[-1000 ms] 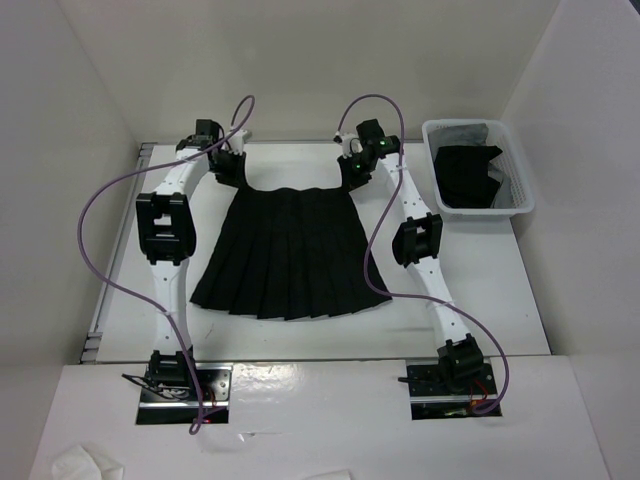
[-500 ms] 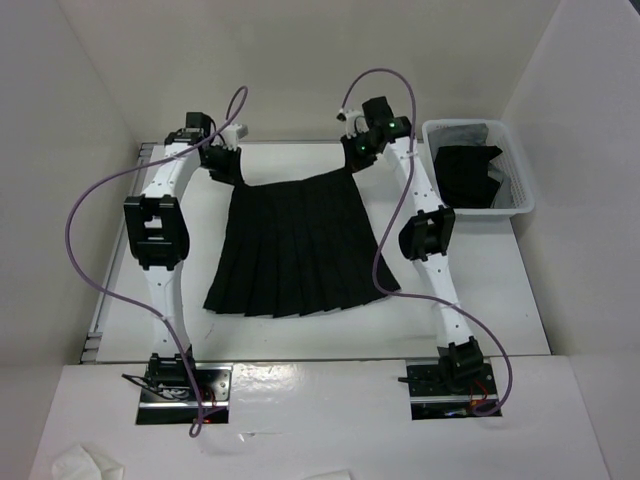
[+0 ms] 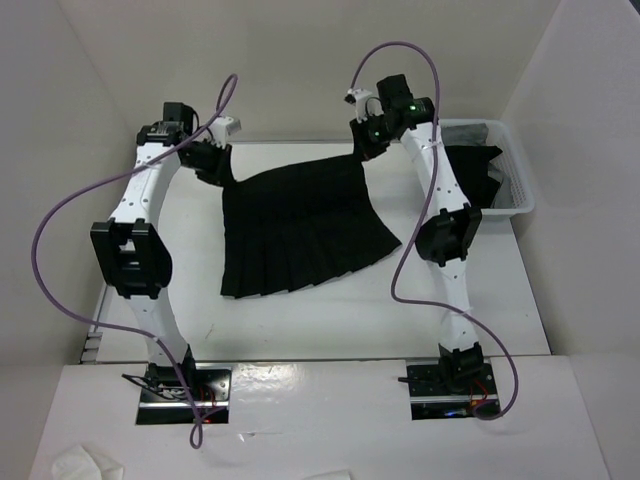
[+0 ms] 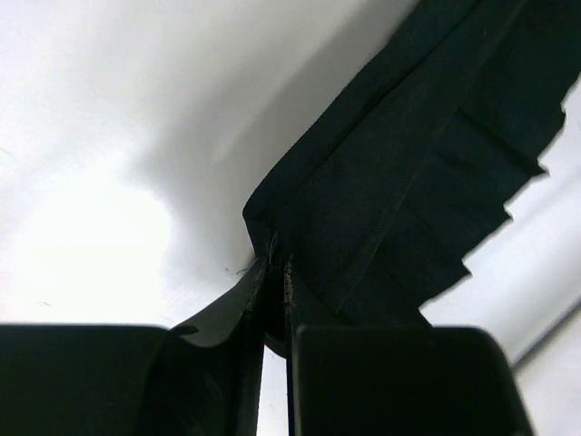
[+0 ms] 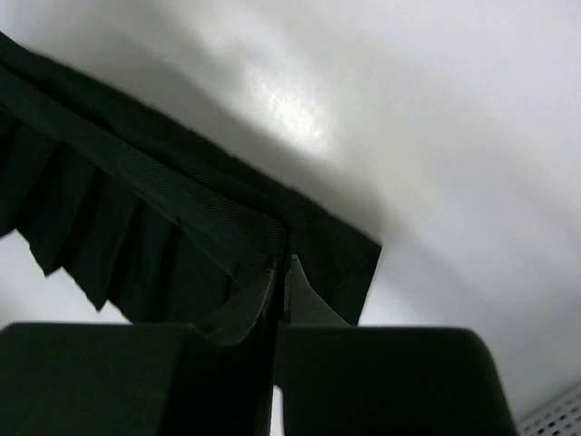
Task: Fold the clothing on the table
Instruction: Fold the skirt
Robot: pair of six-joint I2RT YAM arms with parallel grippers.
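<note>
The left gripper draws back over the pleats toward the skirt's hem next and releases the waistband corner, since the hem lies nearer my base than the raised waistband.
The clothing is a black pleated skirt (image 3: pixel 295 225), held up by its waistband over the far half of the white table (image 3: pixel 300 320), its hem hanging toward the near side. My left gripper (image 3: pixel 217 168) is shut on the skirt's left waistband corner (image 4: pixel 272 227); the cloth sits pinched between its fingers (image 4: pixel 275 272). My right gripper (image 3: pixel 366 148) is shut on the right waistband corner (image 5: pixel 263 236), the band edge clamped at the tips (image 5: pixel 281 272). Pleats (image 4: pixel 436 182) fan away below the left wrist camera.
A white plastic bin (image 3: pixel 505 185) with dark folded clothes (image 3: pixel 470 175) stands at the far right, close to the right arm. White walls enclose the table on three sides. Purple cables loop above both arms. The arm bases (image 3: pixel 170 385) sit at the near edge.
Both grippers rose and moved toward the far side with the waistband, lifting the skirt; its hem slid away from the near edge and the cloth now hangs skewed, right side higher.
</note>
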